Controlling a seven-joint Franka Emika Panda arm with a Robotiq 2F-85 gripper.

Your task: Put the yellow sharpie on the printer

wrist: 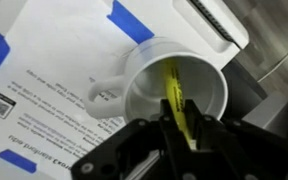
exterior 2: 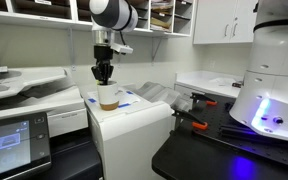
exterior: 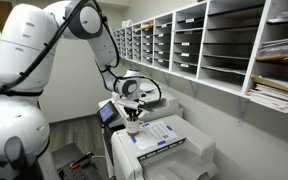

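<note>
The sharpie [wrist: 173,85] rises in my gripper clear of the mug next, since its far end reaches inside. Then it comes down onto the paper [wrist: 102,46] beside the handle for release.
In the wrist view my gripper [wrist: 176,118] is shut on the yellow sharpie [wrist: 173,85]. The sharpie's far end reaches down into a white mug [wrist: 174,82] that stands on the printer's white top [wrist: 54,70]. In both exterior views the gripper [exterior: 133,112] [exterior 2: 104,72] hangs straight above the mug [exterior: 134,127] [exterior 2: 108,98] on the printer [exterior: 169,140] [exterior 2: 134,125]. The sharpie itself is too small to make out in the exterior views.
Paper sheets with blue tape marks [wrist: 131,22] lie on the printer top beside the mug. Wall shelves with paper trays [exterior: 224,45] run behind the printer. A larger copier [exterior 2: 24,95] stands beside it. A dark table with tools [exterior 2: 214,130] is nearby.
</note>
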